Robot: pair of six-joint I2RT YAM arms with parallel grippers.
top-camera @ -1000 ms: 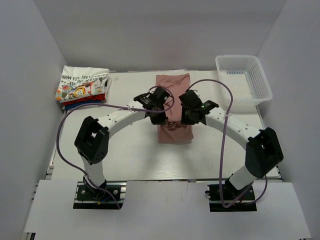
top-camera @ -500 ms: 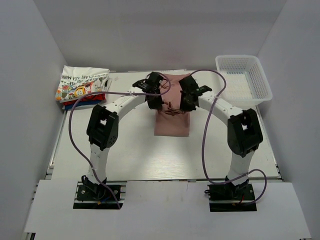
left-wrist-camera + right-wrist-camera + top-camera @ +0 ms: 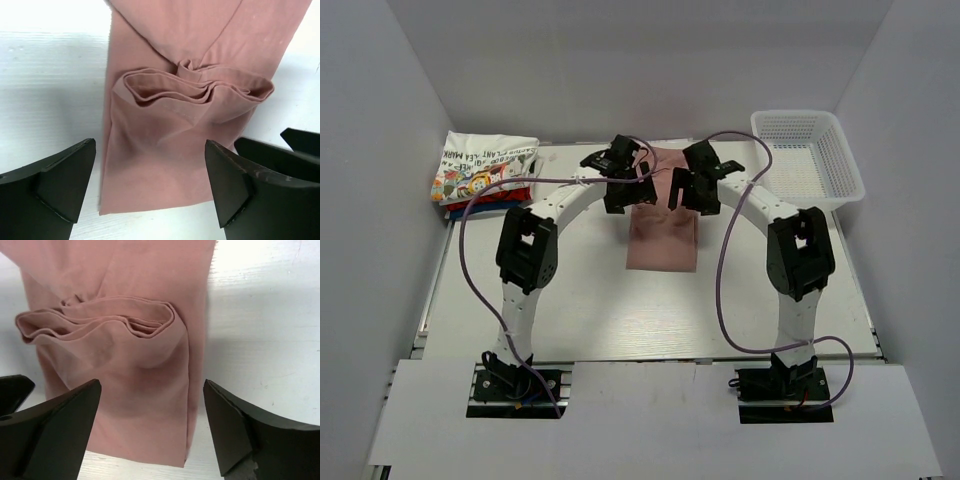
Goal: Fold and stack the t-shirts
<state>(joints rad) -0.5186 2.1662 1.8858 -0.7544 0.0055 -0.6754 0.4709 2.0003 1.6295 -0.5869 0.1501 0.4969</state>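
The t-shirt's near end lies flat, so my left gripper should next move back toward my base and then down onto the dusty-pink t-shirt's near corner on the stack's side (image 3: 630, 266) (image 3: 103, 210).
A dusty-pink t-shirt (image 3: 663, 238) lies folded in a long strip on the table's far middle. Its folded-over edge sits in a bunched ridge (image 3: 195, 92) across the strip, also showing in the right wrist view as layered hems (image 3: 100, 320). My left gripper (image 3: 620, 182) hovers over the strip's far left part, jaws wide open and empty (image 3: 150, 150). My right gripper (image 3: 692, 185) hovers over the far right part, likewise open with nothing held (image 3: 151, 385). A stack of folded t-shirts (image 3: 485, 172) sits at the far left, a white printed one on top of red and blue ones.
A white mesh basket (image 3: 796, 116) stands at the far right corner. The white table (image 3: 570, 300) is walled by grey panels on three sides. Purple cables loop from both arms. The right gripper's dark finger (image 3: 300, 142) shows at the edge of the left wrist view.
Both arms carried the pink shirt's near edge toward the far side, folding it over. Both grippers then opened and let go of the cloth, which now rests in a bunched ridge.
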